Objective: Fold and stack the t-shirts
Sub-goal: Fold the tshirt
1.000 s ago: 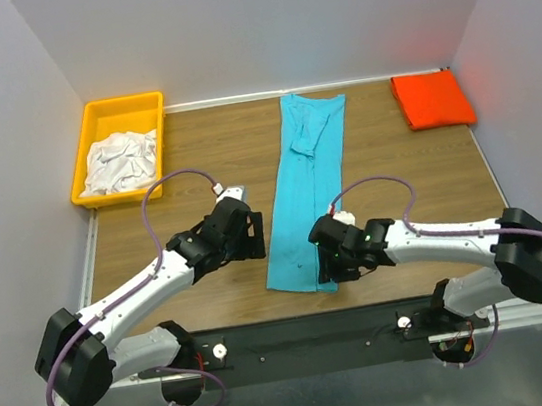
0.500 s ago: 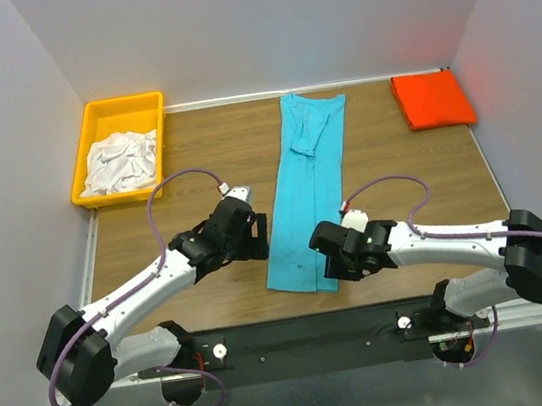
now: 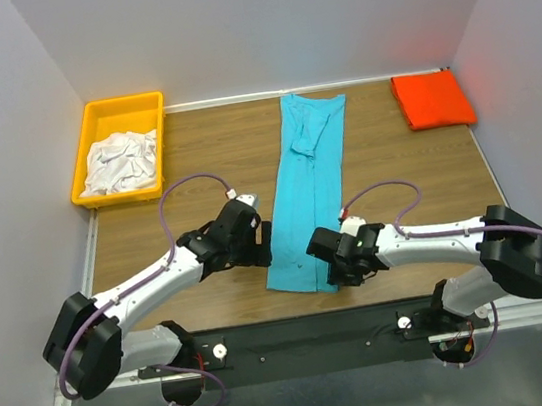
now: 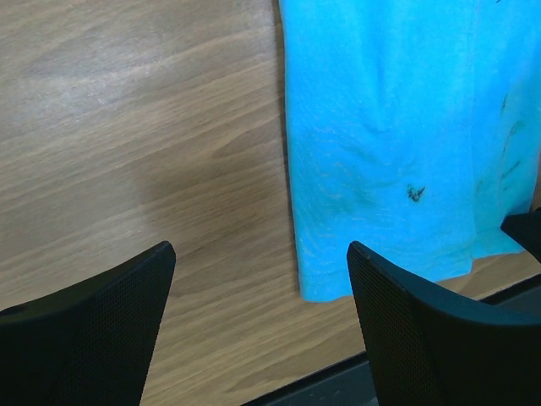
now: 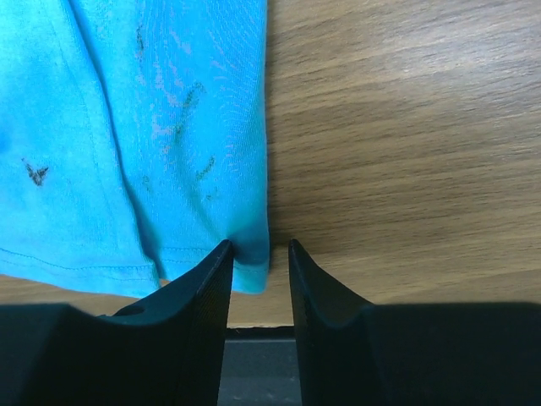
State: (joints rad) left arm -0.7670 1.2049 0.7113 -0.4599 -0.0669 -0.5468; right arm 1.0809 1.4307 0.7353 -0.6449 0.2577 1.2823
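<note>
The open left gripper has the shirt's near corner (image 3: 272, 285) (image 4: 315, 288) off by one finger, so it next moves down and back toward the shirt, onto that corner.
A turquoise-blue t-shirt (image 3: 311, 182) lies folded into a long strip down the middle of the table. My right gripper (image 3: 336, 273) sits low at its near right corner. In the right wrist view that corner (image 5: 252, 262) lies between the narrowed jaws of the right gripper (image 5: 259, 247), against the left finger, with a gap to the right one. My left gripper (image 3: 262, 245) stands wide open just left of the shirt's near left corner (image 4: 325, 271), holding nothing. An orange-red t-shirt (image 3: 432, 99) lies folded at the far right. White t-shirts (image 3: 122, 161) lie crumpled in the bin.
The yellow bin (image 3: 121, 105) stands at the far left corner. The table's near edge and a black rail (image 3: 310, 334) run just in front of both grippers. Grey walls close in the left, back and right sides.
My right gripper's jaws have narrowed around the turquoise shirt's near right corner. The left gripper has slid a little right toward the shirt's near left edge, still wide open.
</note>
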